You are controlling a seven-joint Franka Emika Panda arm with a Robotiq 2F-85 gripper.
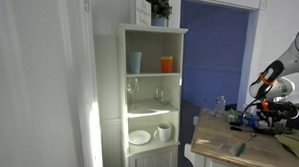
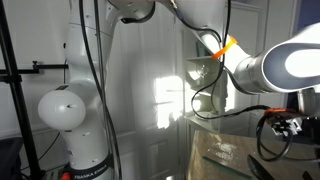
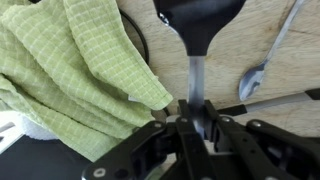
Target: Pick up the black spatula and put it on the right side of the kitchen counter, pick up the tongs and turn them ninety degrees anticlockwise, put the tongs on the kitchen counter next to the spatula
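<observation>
The spatula comes down onto the bare counter beside the green checked cloth next, and my gripper releases its grey metal handle, since that open wood lies below the gripper.
In the wrist view my gripper is shut on the grey metal handle of the black spatula, whose black head points away from me over the light-wood kitchen counter. The metal spoon lies on the counter just right of the spatula, apart from it. In an exterior view the arm reaches down over the counter with the gripper low above it. I cannot tell whether the spatula still touches the wood.
A green checked cloth covers the counter left of the spatula, partly over a dark round rim. A tall white open-shelf cabinet with cups and plates stands beside the counter. The robot's white base and cables fill the foreground.
</observation>
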